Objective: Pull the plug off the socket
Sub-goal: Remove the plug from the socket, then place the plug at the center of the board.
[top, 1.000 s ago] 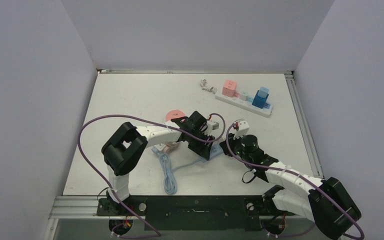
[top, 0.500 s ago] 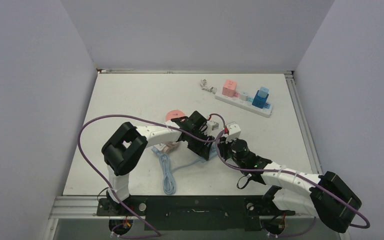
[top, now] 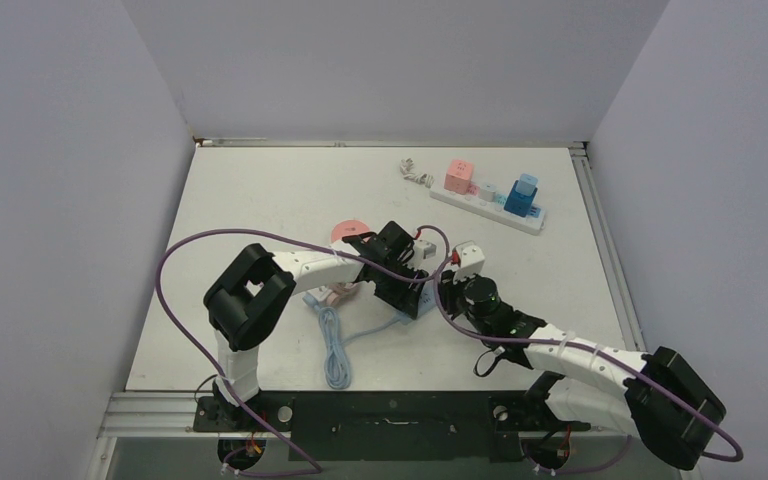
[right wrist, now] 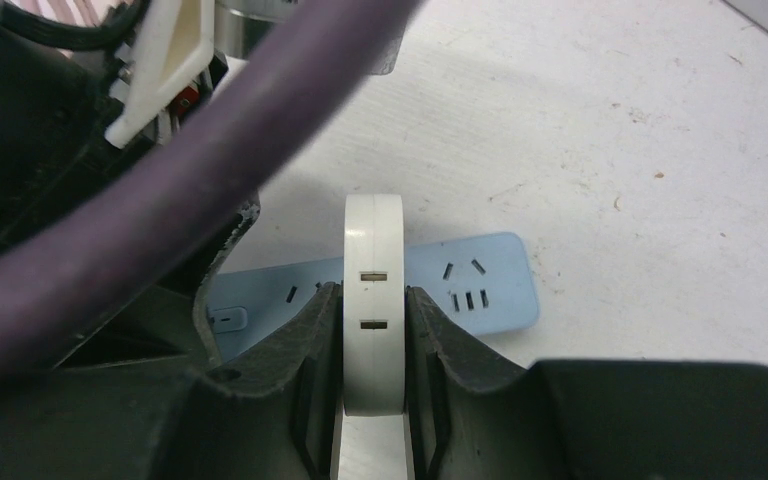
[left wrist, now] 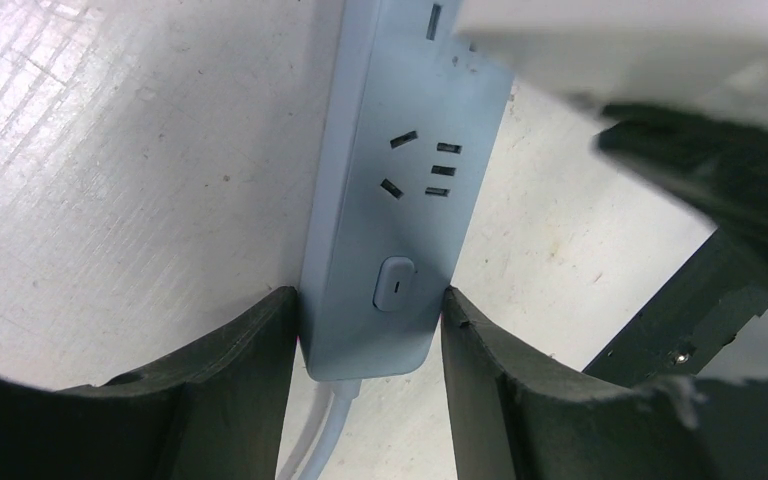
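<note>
The right gripper pulls the plug up and to the right in the top view next, then down onto the table, as my left gripper holds the power strip.
A light blue power strip (left wrist: 400,200) lies on the table. My left gripper (left wrist: 368,330) is shut on its switch end, one finger pressed on each long side. In the top view this gripper (top: 412,298) sits at mid-table. A slim white rectangular plug (right wrist: 373,250) is held above the strip (right wrist: 480,295) near its middle. My right gripper (right wrist: 373,310) is shut on the plug, both fingers (right wrist: 310,340) flat against its sides. In the top view the right gripper (top: 448,290) is beside the left one, and the plug is hidden under the wrists.
A white power strip (top: 535,222) with pink and blue adapters lies at the back right. A small white cable bundle (top: 416,171) is beside it. A pink disc (top: 346,229) and a coiled light blue cable (top: 336,350) lie left of centre.
My right arm has moved only a little, still beside the left gripper and over the strip. The left arm has stayed in place on the strip.
</note>
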Robot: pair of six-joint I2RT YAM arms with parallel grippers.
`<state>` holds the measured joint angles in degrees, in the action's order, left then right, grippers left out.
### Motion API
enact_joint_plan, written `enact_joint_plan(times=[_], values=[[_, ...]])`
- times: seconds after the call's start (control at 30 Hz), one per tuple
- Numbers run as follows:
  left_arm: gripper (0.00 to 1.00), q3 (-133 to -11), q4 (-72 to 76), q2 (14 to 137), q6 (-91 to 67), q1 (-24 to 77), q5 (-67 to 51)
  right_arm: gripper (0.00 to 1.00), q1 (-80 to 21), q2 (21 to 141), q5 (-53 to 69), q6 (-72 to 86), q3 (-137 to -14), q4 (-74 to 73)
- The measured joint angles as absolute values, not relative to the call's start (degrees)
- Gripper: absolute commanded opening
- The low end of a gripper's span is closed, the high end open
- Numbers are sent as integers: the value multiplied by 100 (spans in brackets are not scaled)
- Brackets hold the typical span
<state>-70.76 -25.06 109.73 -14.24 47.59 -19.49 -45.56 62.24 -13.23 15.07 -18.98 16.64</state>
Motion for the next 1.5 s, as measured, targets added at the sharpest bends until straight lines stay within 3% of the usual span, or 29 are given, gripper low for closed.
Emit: enact_joint_plan(times=[0.23,0.57,0.63,0.77,0.93,1.2,1.4,1.5], values=[[0,-7083,-2510,10978,-1551,4751,-1890,5,-3441,5754,-499,1870,-1728,1728],[1,-7087,-2512,10978,-1568,4751,-1887,5,-3409,5760,-200,2018,-1708,1680],[11,-7089,-2517,10971,-1566,4751,-1887,5,-3409,5666,-274,2104,-1708,1570],[44,-7105,-2582,10923,-1496,4753,-1787,7,-3411,5290,-687,2628,-1715,1070],[76,-7008,-2858,10532,-1203,4591,-1151,10,-3409,4733,-1640,3457,-1903,-285],[90,-6801,-2939,9039,-1107,4206,-687,12,-3098,4753,-2987,4200,-2541,-1927],[93,-6469,-2930,8261,-1190,3380,-609,15,-2919,5658,-3094,4410,-2639,-2259],[94,-6217,-2928,8058,-1251,3009,-582,21,-2884,5811,-3087,4414,-2639,-2279]])
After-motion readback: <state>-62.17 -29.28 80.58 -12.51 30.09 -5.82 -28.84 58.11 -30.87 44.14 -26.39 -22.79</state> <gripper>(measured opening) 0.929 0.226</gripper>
